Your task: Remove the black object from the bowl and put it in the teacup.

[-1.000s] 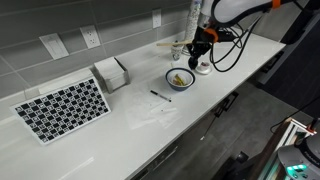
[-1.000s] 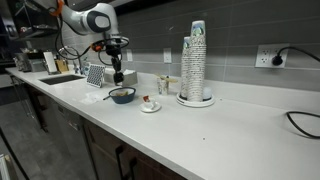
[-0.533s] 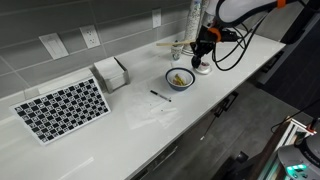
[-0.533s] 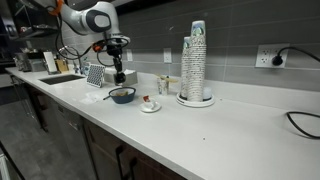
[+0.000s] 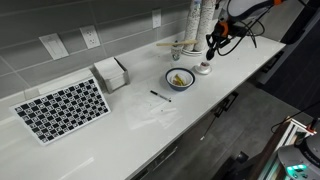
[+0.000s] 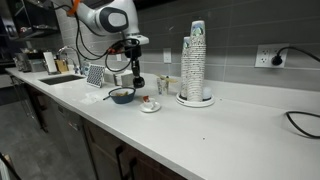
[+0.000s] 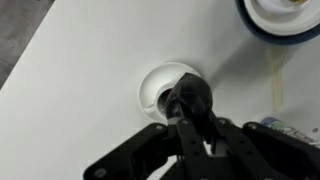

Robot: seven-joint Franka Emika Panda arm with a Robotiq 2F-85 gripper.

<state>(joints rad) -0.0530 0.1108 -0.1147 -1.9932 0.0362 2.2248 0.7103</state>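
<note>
I will next lower and turn my gripper, move it away from the bowl to the white teacup's opening, and release the black object, because it still hangs above the cup.
My gripper is shut on the small black object and holds it just above the white teacup on its saucer. In the wrist view the black lump sits between the fingertips over the cup. The blue-rimmed bowl stands next to the teacup with yellowish contents; its rim shows in the wrist view. In an exterior view the gripper hangs between the bowl and the teacup.
A thin black pen lies in front of the bowl. A container with wooden sticks and a tall cup stack stand by the wall. A checkered board and a napkin holder are further along the counter.
My gripper has moved from over the bowl across to above the teacup, carrying the black object with it.
</note>
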